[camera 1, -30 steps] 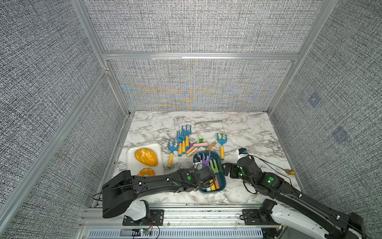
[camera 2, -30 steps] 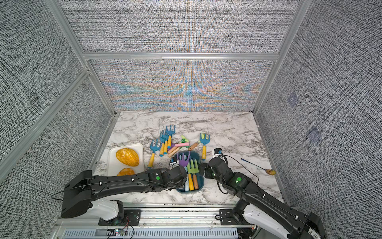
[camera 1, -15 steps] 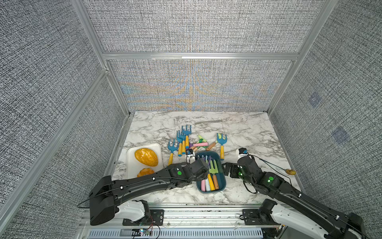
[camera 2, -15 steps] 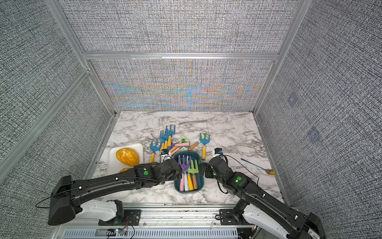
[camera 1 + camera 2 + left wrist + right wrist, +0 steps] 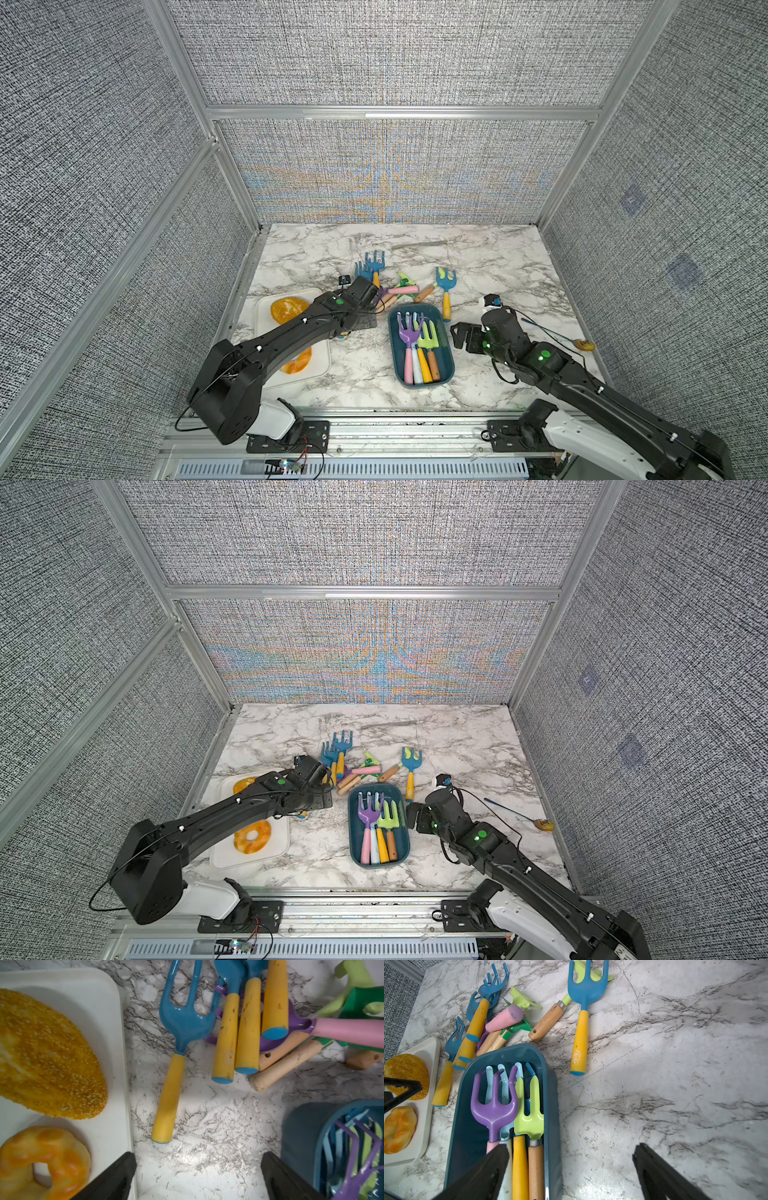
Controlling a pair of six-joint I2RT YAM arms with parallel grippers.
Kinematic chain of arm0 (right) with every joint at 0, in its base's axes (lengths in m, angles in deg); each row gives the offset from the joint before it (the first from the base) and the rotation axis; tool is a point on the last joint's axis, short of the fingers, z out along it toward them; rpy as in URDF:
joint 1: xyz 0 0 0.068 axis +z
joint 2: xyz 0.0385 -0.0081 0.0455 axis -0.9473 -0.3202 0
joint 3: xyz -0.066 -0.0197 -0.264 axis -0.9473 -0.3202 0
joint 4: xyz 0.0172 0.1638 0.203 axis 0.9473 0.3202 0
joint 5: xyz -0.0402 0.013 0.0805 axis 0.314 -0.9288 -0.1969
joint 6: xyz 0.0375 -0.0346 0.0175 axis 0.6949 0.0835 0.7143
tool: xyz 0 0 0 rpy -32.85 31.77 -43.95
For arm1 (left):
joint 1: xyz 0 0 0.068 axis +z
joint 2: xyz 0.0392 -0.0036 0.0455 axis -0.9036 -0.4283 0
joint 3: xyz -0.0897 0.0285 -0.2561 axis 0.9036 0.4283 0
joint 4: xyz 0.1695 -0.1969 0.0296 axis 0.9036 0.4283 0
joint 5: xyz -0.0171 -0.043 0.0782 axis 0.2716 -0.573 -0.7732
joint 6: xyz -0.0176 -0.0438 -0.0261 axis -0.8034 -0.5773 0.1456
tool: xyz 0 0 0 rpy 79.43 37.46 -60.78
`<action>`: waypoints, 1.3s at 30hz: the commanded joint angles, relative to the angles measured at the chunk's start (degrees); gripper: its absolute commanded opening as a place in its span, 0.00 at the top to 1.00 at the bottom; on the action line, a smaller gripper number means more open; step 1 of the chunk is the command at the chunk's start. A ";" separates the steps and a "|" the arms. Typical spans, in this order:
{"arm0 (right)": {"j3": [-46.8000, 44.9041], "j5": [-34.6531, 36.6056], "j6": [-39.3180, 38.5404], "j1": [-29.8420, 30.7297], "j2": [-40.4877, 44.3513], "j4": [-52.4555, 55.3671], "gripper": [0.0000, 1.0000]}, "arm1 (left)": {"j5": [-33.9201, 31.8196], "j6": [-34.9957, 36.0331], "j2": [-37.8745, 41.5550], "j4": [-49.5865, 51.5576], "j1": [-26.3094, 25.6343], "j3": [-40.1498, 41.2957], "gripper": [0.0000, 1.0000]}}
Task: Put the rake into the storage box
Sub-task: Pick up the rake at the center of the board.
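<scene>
The blue rake's yellow handle lies clear of the pile, so my left gripper will next move outward and down onto that handle near the rake's blue prongs.
The dark teal storage box (image 5: 392, 353) (image 5: 352, 833) stands at the front middle of the marble table. Several rakes lie in it, among them a purple rake (image 5: 409, 332) (image 5: 494, 1105) with a pink handle and a green rake (image 5: 428, 338). More rakes lie in a loose pile (image 5: 375, 266) behind the box, and one blue rake (image 5: 170, 1095) with a yellow handle lies nearest the tray. My left gripper (image 5: 198, 1155) (image 5: 359, 322) is open and empty over bare marble between tray and box. My right gripper (image 5: 571, 1147) (image 5: 461, 336) is open, just to the right of the box.
A flat white tray (image 5: 324, 365) at the front left carries a seeded bread (image 5: 286, 309) and a doughnut (image 5: 251, 837). A thin blue-handled spoon (image 5: 582, 344) lies at the right edge. Fabric walls close in the table on three sides.
My left gripper opened and let go of the purple rake, which now lies in the box. The left arm then drew back left towards the tray. The right arm stayed put.
</scene>
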 commanded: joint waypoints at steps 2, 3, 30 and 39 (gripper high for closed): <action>0.10 -0.74 -0.45 -0.52 0.62 -0.28 0.01 | 1.74 6.54 -4.37 -0.86 3.74 -2.01 0.04; 0.05 -0.74 -0.50 -0.61 0.71 -0.25 0.01 | 1.83 7.14 -5.59 -1.07 4.62 -2.39 0.07; -1.19 -0.75 0.52 -1.25 4.87 2.42 0.01 | 4.83 11.47 -21.71 -0.36 9.82 -8.10 0.85; -1.25 -0.65 1.03 -1.32 3.86 1.36 0.01 | 6.24 8.68 -6.12 1.10 8.65 -1.38 1.00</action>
